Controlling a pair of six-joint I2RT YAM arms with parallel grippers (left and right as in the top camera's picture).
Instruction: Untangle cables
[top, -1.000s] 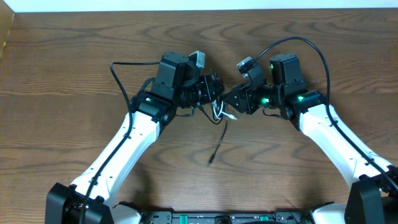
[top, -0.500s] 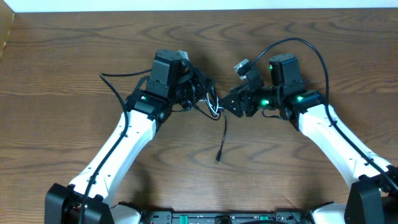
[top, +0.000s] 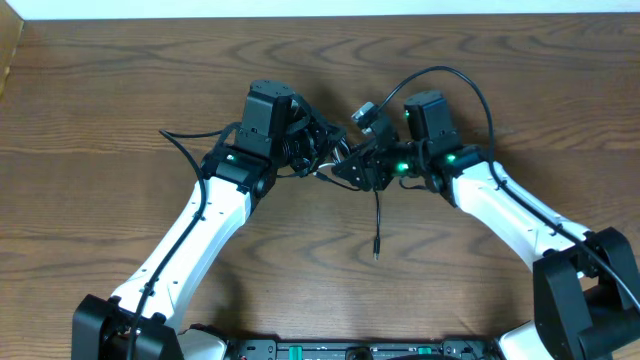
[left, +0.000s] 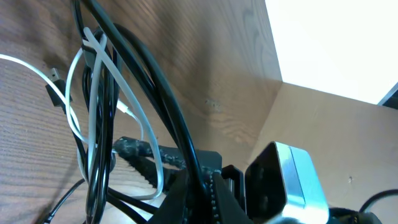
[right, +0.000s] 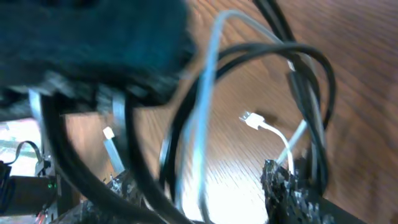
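The left gripper lowers its cables down onto the bare tabletop below next and releases them there, since the tangle hangs in the air.
The cables hang tangled between my two grippers above the middle of the table. In the left wrist view the black cable runs down into my left gripper, which is shut on it, and the white cable loops around the black strands. A loose black end dangles to the table in the overhead view. My right gripper stands open with black and white loops passing between its fingers. A white plug hangs free there. The two grippers nearly meet.
The brown wooden table surrounds both arms. A thick black arm wire arcs over the right wrist, and another trails left of the left arm. A cardboard edge stands at the far left.
The right arm has moved left, close up to the left gripper. The dangling black end has swung right. The left gripper has drawn back a little to the left.
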